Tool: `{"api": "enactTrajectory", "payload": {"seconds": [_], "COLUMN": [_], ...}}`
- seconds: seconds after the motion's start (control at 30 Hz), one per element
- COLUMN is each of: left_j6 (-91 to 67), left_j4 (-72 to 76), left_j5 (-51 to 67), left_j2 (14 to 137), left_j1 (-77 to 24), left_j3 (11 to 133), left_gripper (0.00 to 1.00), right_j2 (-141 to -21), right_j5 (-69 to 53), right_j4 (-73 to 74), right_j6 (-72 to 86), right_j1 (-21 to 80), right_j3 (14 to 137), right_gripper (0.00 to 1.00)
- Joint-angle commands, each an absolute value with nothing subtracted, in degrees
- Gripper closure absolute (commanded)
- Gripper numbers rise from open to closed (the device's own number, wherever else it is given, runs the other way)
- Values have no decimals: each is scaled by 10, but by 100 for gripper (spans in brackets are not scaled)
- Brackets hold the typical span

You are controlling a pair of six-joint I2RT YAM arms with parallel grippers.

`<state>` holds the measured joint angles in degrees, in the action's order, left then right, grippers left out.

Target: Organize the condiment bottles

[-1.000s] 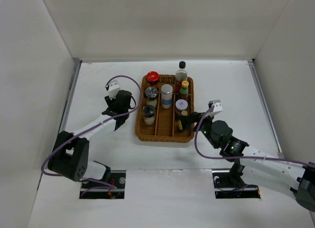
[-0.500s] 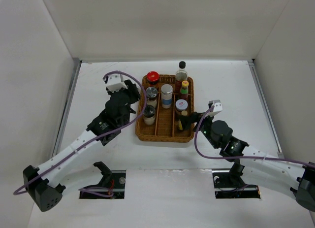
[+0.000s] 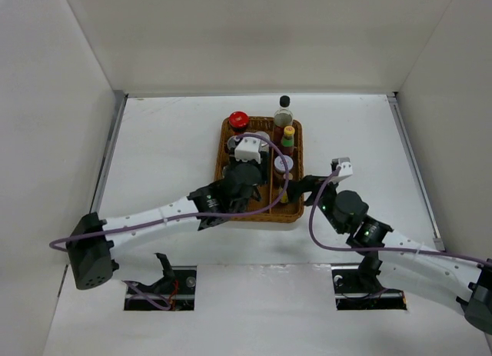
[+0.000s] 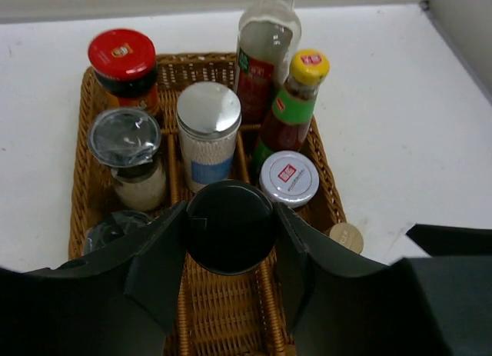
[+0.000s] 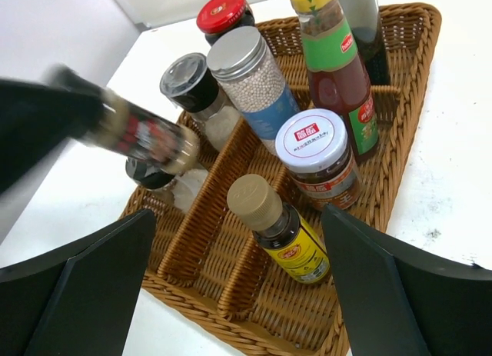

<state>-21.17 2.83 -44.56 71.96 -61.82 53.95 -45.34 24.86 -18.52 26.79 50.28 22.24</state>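
Note:
I will next lower the black-capped bottle with my left gripper to the empty part of the tray's middle section below the gripper, near the silver-capped shaker, and release it.
The condiment bottles stand in a brown wicker tray: a red-lidded jar, a silver-capped shaker, a clear-lidded shaker, a tall clear bottle, a yellow-capped sauce bottle and a white-lidded jar. My left gripper is shut on a black-capped bottle. That bottle hangs tilted and blurred over the tray's near left part. My right gripper stands open at the tray's near right corner. A tan-capped bottle with a yellow label stands ahead of it, untouched.
White walls close in the table on the left, back and right. The left arm lies across the table from the near left up to the tray. A dark-lidded shaker sits in the tray's left compartment, close under the held bottle.
My left arm has swung right from beside the tray's left side to over the tray, carrying the bottle. The right arm has barely shifted.

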Motion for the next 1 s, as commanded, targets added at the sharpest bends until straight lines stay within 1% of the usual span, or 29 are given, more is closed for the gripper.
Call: {"api": "enactTrajectory", "payload": {"seconds": [0.0, 0.3, 0.63, 0.73, 0.97], "left_j6": [-214, -240, -272, -282, -296], "left_j4": [97, 151, 176, 171, 167], "left_j5": [-444, -430, -410, -410, -409], "left_j2": [743, 838, 902, 911, 908], "left_j1": [-622, -607, -588, -584, -581], "left_j3": [528, 490, 468, 470, 465], "left_gripper": [60, 60, 58, 55, 40], "right_j2": [-436, -437, -440, -441, -446], "right_j5": [262, 267, 268, 265, 262], "right_j4": [-216, -215, -214, -214, -214], "right_j6": [268, 270, 272, 272, 273], "right_j1": [500, 496, 493, 492, 490], "right_j3": [221, 219, 220, 220, 221], "right_gripper": [5, 4, 4, 4, 4]}}
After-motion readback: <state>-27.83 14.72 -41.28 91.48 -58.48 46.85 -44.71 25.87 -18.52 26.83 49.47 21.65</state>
